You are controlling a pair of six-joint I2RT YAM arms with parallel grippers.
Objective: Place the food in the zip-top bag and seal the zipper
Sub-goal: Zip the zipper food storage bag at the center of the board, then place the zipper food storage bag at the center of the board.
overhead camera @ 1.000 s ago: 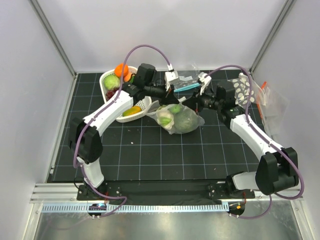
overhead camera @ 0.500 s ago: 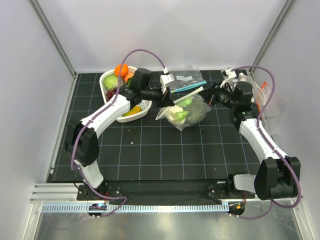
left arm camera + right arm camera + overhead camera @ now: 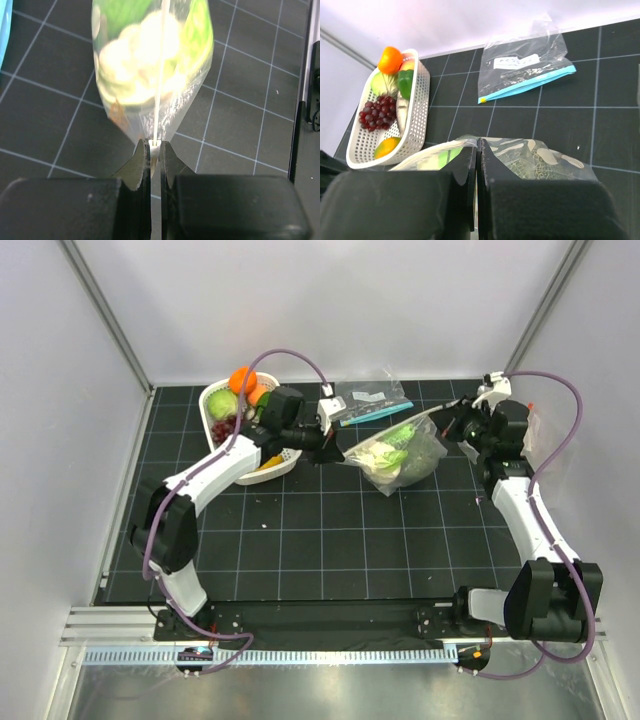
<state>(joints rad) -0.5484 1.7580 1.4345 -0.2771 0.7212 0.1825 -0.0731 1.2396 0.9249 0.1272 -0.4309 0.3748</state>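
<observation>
My right gripper carries its zipper end to the left in the overhead view next, toward the white basket, since bare mat (image 3: 335,498) there has room for the filled bag.
The zip-top bag (image 3: 398,452), clear with white ovals, hangs stretched between my two grippers above the mat. Inside it lies the food: white cauliflower (image 3: 377,457), a green piece (image 3: 402,433) and the dark green melon (image 3: 426,447). My left gripper (image 3: 337,445) is shut on the left end of the zipper (image 3: 159,80), with the bag (image 3: 150,107) and the cauliflower (image 3: 131,55) just beyond its tips (image 3: 155,149). At the opposite end my right gripper (image 3: 452,424) is shut on the bag's rim (image 3: 470,141); the melon (image 3: 540,162) shows through the plastic below it.
A white basket (image 3: 213,398) with an orange, grapes and other toy food stands at the back left, also in the right wrist view (image 3: 417,125). A small clear bag with a teal strip (image 3: 372,406) lies at the back. Another clear bag (image 3: 537,430) lies by the right wall.
My right gripper has moved right and toward the back with the bag. The right gripper has drawn away from the left one, so the bag's rim now runs taut between them.
</observation>
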